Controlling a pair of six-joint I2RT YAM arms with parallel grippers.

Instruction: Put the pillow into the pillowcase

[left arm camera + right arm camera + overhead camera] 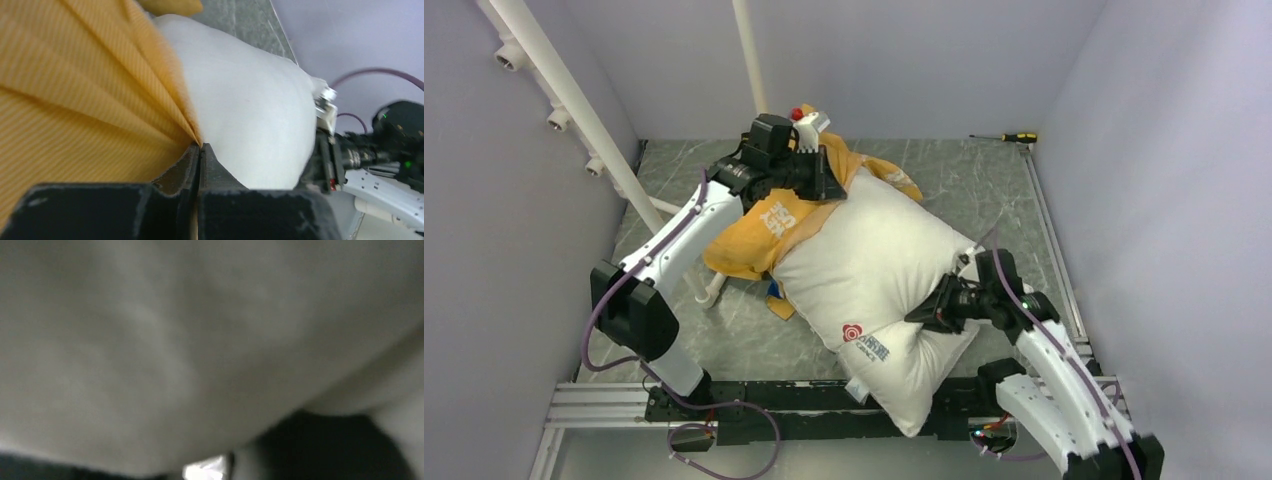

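Note:
Most of the pillow is still outside the pillowcase, so my right gripper should next carry the pinched side of the pillow outward and up toward the pillowcase's opening and let it go.
The plump white pillow lies diagonally across the table, its red-and-blue logo toward the near end. Its far end sits partly inside the yellow-orange pillowcase, which is bunched on its left. My left gripper is at the far end of the pillow, shut on a gathered edge of the pillowcase; the jaws meet tight on the fabric beside the pillow. My right gripper presses into the pillow's right side and dents it. White pillow cloth fills the right wrist view, hiding the jaws.
A screwdriver with a yellow handle lies at the far right edge. A white pipe frame slants along the left. A white camera with a red plug is mounted on the left gripper. Purple walls enclose the table; the pillow overhangs the aluminium rail at the near edge.

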